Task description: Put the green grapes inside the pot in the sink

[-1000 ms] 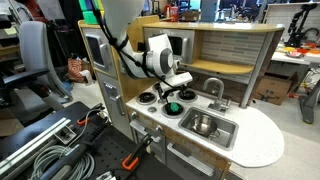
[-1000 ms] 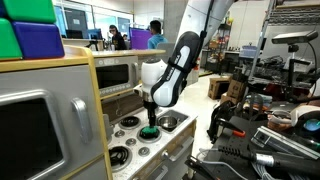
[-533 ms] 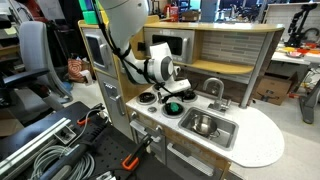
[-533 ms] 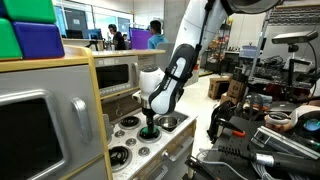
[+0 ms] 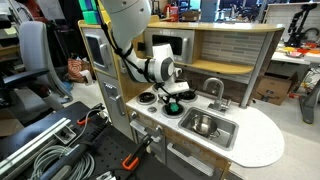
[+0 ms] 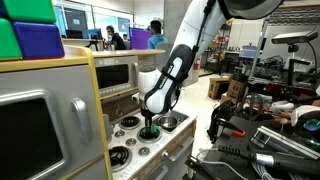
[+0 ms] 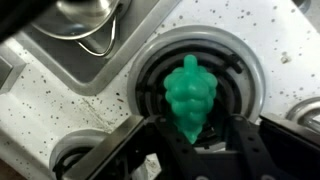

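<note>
Next, my gripper needs to rise, carry the grapes over the opening of the metal pot, lower and release them, as the pot stands in the sink beside the burner.
The green grapes are a plastic bunch lying on a round black burner of the toy stove; in both exterior views they show as a green spot under the arm. My gripper points straight down over them, its two black fingers drawn in against the narrow end of the bunch. The grapes still rest on the burner. The metal pot stands in the sink, just beside the stove; its rim shows at the top left of the wrist view.
A faucet rises behind the sink. Other black burners lie beside the grapes. The toy kitchen's wooden back wall and shelf stand close behind the arm. The speckled white counter extends past the sink.
The gripper has come down from just above the stove onto the grapes, and its fingers have drawn in around them. The grapes have not moved.
</note>
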Robot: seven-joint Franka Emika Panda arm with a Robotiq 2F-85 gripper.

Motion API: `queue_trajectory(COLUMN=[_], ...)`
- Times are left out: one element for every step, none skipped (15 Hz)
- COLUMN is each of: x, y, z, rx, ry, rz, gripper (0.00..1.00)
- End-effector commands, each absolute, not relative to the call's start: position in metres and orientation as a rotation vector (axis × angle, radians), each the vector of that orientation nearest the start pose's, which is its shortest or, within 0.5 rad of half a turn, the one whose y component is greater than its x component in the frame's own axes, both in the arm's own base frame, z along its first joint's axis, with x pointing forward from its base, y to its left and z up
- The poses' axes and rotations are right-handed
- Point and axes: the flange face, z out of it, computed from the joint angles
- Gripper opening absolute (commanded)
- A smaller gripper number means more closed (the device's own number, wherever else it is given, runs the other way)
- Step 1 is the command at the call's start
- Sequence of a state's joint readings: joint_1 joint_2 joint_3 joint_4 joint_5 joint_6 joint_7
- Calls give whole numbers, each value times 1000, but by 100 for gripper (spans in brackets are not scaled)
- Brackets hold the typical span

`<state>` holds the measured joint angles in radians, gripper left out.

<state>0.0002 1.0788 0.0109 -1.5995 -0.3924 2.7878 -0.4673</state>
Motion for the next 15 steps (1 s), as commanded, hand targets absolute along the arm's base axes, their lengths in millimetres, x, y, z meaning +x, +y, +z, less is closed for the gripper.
queue_trajectory(x=[656,653,652,652,651,651,651,653,655,657,661,663,667,669,672], y=[4,-9,-23,-40,-60,-82,-101,-119,-132,-140,-140,-138,-132,-126,-120], z=[16,25,35,45,56,65,75,79,78,76,65,56,43,33,23], rx=[-2974,-2974,-2988,-3008,-3032,-3057,-3079,-3096,-3113,-3133,-3158,-3185,-3208,-3230,-3256], ry=[-1191,-1132,-1060,-970,-878,-804,-727,-658,-611,-586,-592,-596,-597,-599,-605], rz=[-64,-94,-146,-200,-258,-313,-365,-403,-408,-412,-370,-360,-326,-309,-298], gripper=[15,15,15,15,15,15,15,15,15,15,15,15,15,15,15])
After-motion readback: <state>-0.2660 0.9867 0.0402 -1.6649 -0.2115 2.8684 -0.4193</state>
